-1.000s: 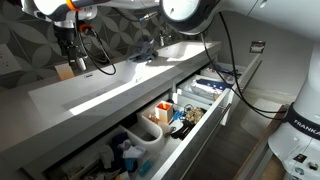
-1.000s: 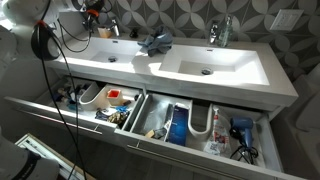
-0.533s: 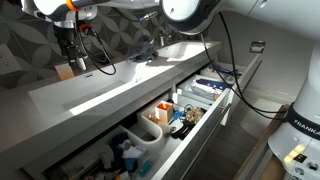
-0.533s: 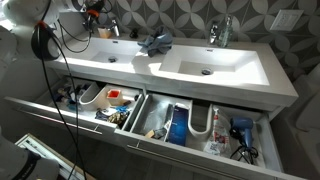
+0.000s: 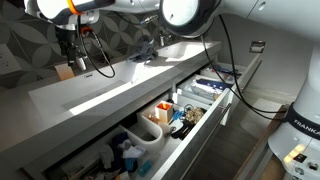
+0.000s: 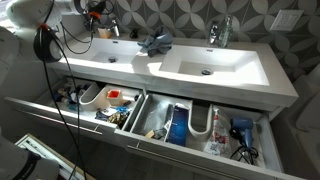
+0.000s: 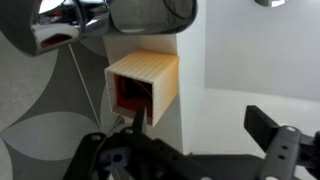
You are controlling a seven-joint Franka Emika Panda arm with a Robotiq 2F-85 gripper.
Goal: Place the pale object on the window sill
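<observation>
The robot should lower its gripper over the box's ribbed side [image 5: 66, 72] [image 7: 166, 92] and close it, since the beige box is below the open gripper, with its red opening beside one finger.
The pale object [image 7: 145, 82] is a small beige ribbed box with a red inside. It stands upright on the white ledge beside a basin, under a chrome tap [image 7: 68, 20]. In an exterior view it [image 5: 66, 72] sits at the far left end of the counter, against the patterned wall. My gripper [image 7: 195, 122] is open and empty, and the box sits just ahead of its left finger, not held. The gripper hovers just above the box in an exterior view [image 5: 69, 48] and also shows in the opposite one [image 6: 97, 18]. No window sill is clearly visible.
A long white double basin counter [image 6: 230, 72] runs across, with a second tap [image 6: 222, 32] and a dark cloth [image 6: 155, 43] between the basins. The wide drawer [image 6: 150, 140] below stands open, full of clutter, including a white cup-like container [image 5: 146, 131]. Black cables hang near the arm [image 5: 225, 60].
The arm has shifted very slightly above the box. The box has not moved and the gripper stays open.
</observation>
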